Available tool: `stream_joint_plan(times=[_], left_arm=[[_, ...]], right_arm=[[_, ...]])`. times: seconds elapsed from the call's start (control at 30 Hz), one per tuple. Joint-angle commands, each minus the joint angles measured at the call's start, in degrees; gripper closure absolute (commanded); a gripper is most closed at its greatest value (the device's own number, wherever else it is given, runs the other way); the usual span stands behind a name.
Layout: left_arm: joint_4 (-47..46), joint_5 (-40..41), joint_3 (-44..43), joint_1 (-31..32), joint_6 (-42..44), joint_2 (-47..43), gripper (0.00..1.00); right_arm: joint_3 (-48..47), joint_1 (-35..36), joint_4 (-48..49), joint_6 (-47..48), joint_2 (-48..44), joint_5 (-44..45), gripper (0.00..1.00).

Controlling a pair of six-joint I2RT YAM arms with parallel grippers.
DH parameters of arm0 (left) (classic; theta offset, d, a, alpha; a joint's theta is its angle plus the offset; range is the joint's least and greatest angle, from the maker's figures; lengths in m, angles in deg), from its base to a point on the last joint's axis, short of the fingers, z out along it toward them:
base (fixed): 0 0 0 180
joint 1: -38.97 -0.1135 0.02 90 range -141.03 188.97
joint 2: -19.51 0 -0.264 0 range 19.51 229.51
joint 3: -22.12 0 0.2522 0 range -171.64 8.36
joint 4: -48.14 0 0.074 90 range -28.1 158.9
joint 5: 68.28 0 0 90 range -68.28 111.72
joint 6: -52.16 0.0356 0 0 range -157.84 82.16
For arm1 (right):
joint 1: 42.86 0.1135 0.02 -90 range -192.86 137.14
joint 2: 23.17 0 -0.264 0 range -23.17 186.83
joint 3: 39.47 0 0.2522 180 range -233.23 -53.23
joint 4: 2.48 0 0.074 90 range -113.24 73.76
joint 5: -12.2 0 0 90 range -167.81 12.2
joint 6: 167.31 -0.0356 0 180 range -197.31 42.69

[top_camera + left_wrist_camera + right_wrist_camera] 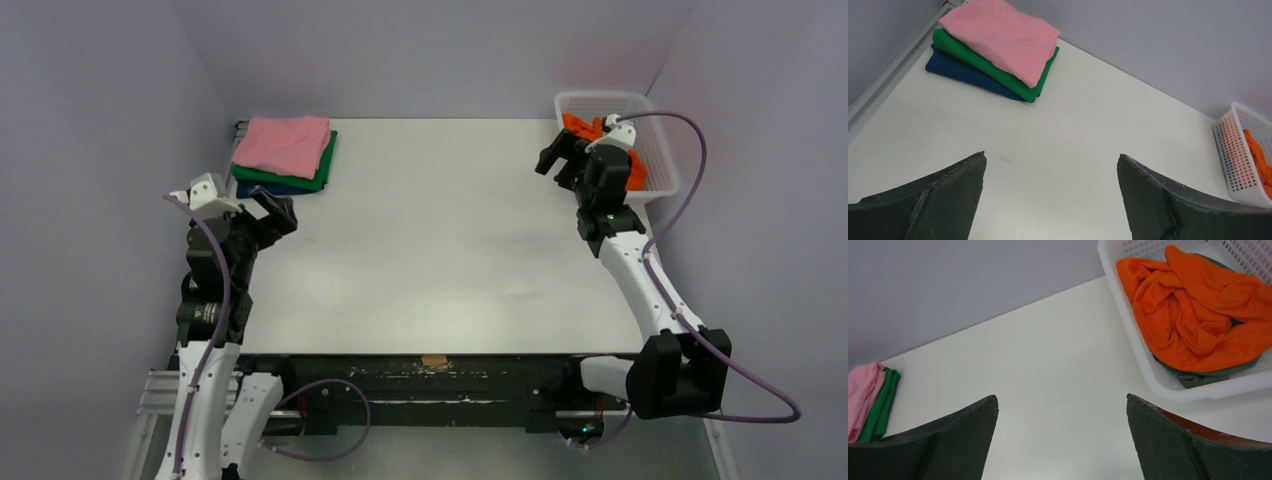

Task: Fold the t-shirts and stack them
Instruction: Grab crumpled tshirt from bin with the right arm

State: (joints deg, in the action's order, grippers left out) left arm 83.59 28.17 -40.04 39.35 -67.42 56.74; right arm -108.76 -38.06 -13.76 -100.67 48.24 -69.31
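Observation:
My right gripper moves outward over the white basket next, then lowers onto the fold of the orange t-shirt [1194, 309], which lies above the dark grey one.
Three folded t-shirts lie stacked at the table's far left: pink [283, 143] [1004, 37] on top, green [322, 172] [975, 57] under it, navy blue [262, 189] [960, 72] at the bottom. A crumpled orange t-shirt [1193, 305] [585, 127] fills the white basket [1130, 325] [660, 165] at the far right, with a dark grey one [1208, 377] beneath it. My left gripper [275, 212] [1050, 160] hangs open just in front of the stack, holding nothing. Over the table, just left of the basket, my right gripper [560, 152] [1062, 400] is open and holds nothing.
The white table [430, 240] is bounded by grey walls at the back and both sides. A metal rail [893, 75] runs along the left edge beside the stack. Purple cables loop from both arms at the near edge.

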Motion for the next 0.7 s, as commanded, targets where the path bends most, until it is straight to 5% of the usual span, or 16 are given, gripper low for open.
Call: stream_joint_plan(times=[0.0, 0.17, 0.67], left_arm=[[3.6, 0.6, 1.6, -0.4, -0.3, -1.5, 0.0], [4.6, 0.7, 1.7, -0.4, -0.2, -0.2, 0.0], [6.0, 3.7, 4.4, -0.4, -1.2, -0.6, 0.0]], right_arm=[[-6.8, 0.0, -5.6, 1.6, -0.4, 2.8, 0.01], [-17.8, -2.1, -10.3, 6.7, 9.7, 10.2, 0.01], [-64.8, -18.1, -17.3, -0.9, 58.2, -5.3, 0.1]])
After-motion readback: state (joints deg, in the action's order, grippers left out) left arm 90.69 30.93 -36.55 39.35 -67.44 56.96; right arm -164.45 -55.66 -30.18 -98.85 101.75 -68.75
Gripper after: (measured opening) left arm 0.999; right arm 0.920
